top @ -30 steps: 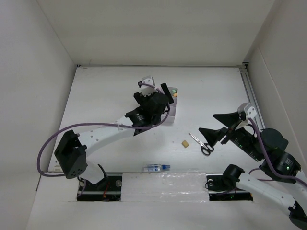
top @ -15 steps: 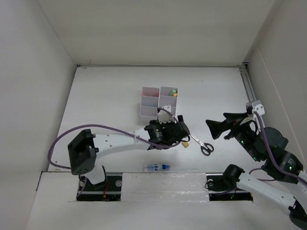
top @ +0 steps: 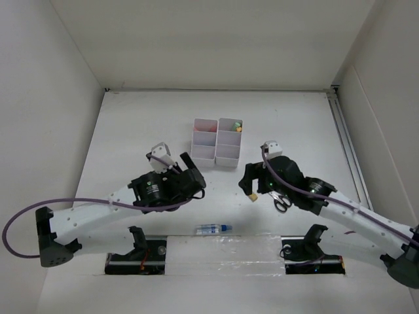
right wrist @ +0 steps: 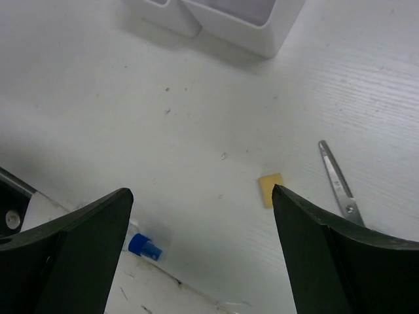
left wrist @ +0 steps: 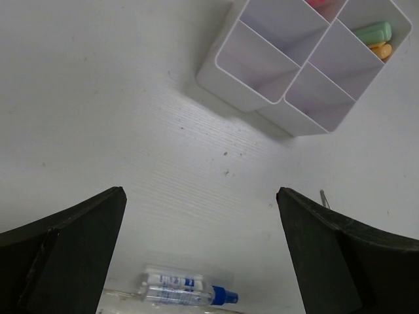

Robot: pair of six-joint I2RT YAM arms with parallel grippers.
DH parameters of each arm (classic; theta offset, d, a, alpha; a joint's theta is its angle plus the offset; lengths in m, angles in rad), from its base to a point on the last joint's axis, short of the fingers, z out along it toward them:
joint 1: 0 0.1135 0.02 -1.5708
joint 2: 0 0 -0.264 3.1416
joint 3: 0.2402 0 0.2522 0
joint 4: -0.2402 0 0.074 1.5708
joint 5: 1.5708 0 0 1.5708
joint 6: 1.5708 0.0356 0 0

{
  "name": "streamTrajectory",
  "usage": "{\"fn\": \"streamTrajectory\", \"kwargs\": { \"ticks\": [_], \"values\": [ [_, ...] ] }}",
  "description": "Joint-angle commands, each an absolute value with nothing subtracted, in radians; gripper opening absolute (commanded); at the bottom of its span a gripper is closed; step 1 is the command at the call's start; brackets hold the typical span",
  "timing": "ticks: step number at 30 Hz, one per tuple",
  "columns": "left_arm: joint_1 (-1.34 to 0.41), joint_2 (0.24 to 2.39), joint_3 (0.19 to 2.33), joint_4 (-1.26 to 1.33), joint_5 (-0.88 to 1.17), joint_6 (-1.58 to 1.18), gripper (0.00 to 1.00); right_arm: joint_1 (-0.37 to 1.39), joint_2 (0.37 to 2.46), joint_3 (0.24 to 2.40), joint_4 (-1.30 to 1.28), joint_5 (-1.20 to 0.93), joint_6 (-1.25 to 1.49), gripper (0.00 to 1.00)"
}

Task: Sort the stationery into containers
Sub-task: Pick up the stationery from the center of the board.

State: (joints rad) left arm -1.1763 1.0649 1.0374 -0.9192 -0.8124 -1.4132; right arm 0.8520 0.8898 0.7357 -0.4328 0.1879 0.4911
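Note:
My right gripper goes sideways and down onto the tan eraser cube [top: 251, 195] [right wrist: 271, 190] next, since the cube lies below it and to its right in the wrist view.
The white organizer [top: 216, 142] stands at mid table; it also shows in the left wrist view [left wrist: 288, 72] and at the top edge of the right wrist view [right wrist: 226, 19]. A light green marker [left wrist: 373, 31] and an orange pen [left wrist: 383, 50] lie in its far right compartment. The clear blue-capped bottle [top: 215, 228] lies near the front edge [left wrist: 186, 291]; its cap shows in the right wrist view [right wrist: 145, 247]. The tan eraser cube [top: 251, 195] [right wrist: 271, 190] lies beside the scissors [top: 281, 201] [right wrist: 337, 176]. My left gripper [top: 195, 175] [left wrist: 200, 196] is open and empty. My right gripper [top: 247, 183] [right wrist: 201, 193] is open, just left of the eraser.
White walls close in the table on the left, back and right. A taped strip [top: 222, 242] runs along the front edge by the arm bases. A metal rail [top: 344, 144] runs along the right side.
My left gripper went from the organizer toward the eraser, then back left. My right arm swung in from the right, and its gripper now hovers by the eraser.

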Motion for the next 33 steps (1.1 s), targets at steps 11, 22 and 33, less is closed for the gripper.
{"fn": "streamTrajectory", "kwargs": {
  "ticks": [11, 22, 33],
  "values": [
    [-1.17, 0.923, 0.947, -0.953, -0.966, -1.341, 1.0, 0.848, 1.062, 0.588, -0.258, 0.198, 0.732, 0.9],
    [-1.17, 0.976, 0.905, -0.786, -0.937, -1.207, 1.0, 0.781, 1.111, 0.531, -0.235, 0.244, 0.721, 0.9],
    [-1.17, 0.985, 0.894, -0.75, -0.928, -1.164, 1.0, 0.713, 1.215, 0.543, -0.161, 0.135, 0.574, 0.85]
  ]
}}
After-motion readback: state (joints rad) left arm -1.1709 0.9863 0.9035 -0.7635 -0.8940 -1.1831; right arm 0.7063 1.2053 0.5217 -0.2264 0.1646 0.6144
